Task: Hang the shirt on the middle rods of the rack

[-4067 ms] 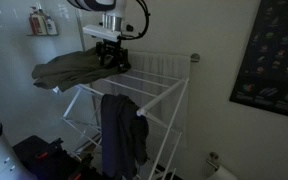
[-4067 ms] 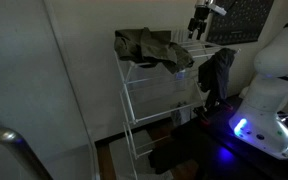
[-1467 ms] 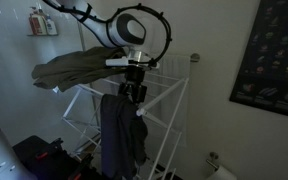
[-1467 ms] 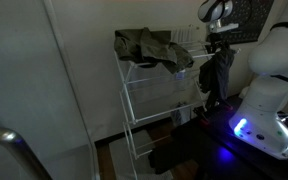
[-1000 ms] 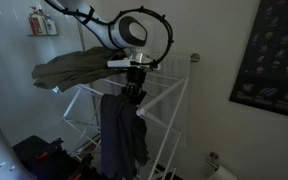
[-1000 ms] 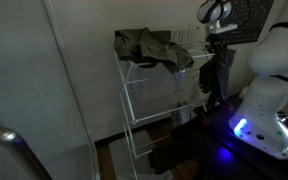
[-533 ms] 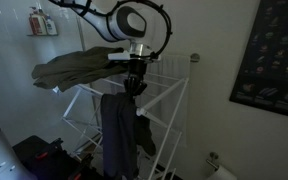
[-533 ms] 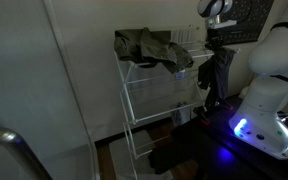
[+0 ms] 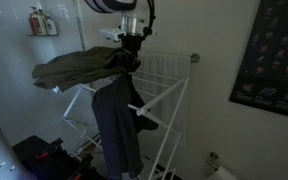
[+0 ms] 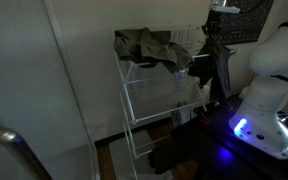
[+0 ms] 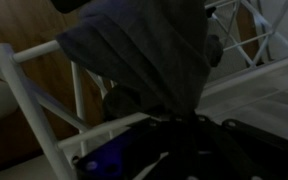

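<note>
The shirt hangs down in front of the rack's middle rods, so next my gripper should go up, tilt toward the wall, carry the shirt over those rods and let it go.
My gripper (image 9: 131,56) is shut on the top of the dark slate-grey shirt (image 9: 116,122), the rest of which still hangs over the rod of the white rack (image 9: 177,112). In an exterior view the gripper (image 10: 211,38) holds the shirt (image 10: 212,68) just beside and slightly above the rack's thin white middle rods (image 10: 185,39). In the wrist view the bunched shirt (image 11: 144,50) runs down into my dark gripper (image 11: 189,120), with white rack rods (image 11: 24,70) on either side.
A bulky olive-green garment (image 9: 74,70) drapes over the rack's other end, also the olive garment (image 10: 149,46). A white towel hangs from a wall bar behind the rack. A dark poster (image 9: 279,55) hangs on the wall. The robot's white base (image 10: 269,90) stands close beside the rack.
The gripper has shut on the shirt's top and risen. The shirt's top has come up with it, but the rest still hangs over the rod.
</note>
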Tool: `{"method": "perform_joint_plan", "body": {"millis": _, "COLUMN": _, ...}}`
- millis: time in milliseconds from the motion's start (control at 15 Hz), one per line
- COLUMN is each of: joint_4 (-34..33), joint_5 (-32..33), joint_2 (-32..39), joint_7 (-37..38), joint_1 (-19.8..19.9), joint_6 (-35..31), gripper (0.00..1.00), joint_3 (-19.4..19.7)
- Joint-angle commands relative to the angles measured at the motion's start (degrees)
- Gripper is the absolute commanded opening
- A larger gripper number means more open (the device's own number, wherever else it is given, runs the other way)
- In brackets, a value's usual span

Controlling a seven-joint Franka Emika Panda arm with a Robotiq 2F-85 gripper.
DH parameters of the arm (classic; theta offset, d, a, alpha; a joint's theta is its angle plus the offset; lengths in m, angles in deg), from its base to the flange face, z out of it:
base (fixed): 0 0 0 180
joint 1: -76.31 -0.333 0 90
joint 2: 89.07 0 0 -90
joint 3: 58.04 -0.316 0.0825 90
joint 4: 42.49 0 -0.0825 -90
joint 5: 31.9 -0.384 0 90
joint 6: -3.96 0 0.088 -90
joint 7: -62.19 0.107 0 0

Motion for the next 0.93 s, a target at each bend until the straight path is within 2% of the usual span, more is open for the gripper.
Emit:
{"method": "perform_joint_plan", "body": {"millis": 0, "joint_4": 2.15, "joint_5": -4.77, "joint_2": -7.42, "joint_7": 1.78, "joint_1": -0.37, "joint_6": -4.01, "gripper": 0.04, "joint_3": -0.39}}
{"method": "perform_joint_plan", "body": {"millis": 267, "joint_4": 1.6, "joint_5": -7.46, "joint_2": -11.5, "joint_7": 3.26, "joint_1": -0.46, "joint_6": -10.58, "gripper": 0.04, "joint_3": -1.38}}
{"method": "perform_joint_plan", "body": {"millis": 467, "joint_4": 0.72, "joint_5": -7.72, "joint_2": -12.29, "joint_7": 5.78, "joint_1": -0.48, "joint_6": -18.0, "gripper": 0.04, "joint_3": -2.45}}
{"method": "perform_joint_plan", "body": {"millis": 867, "joint_4": -0.42, "joint_5": -7.28, "joint_2": -9.38, "joint_7": 9.44, "joint_1": -1.4, "joint_6": -39.55, "gripper": 0.03, "joint_3": -4.47}}
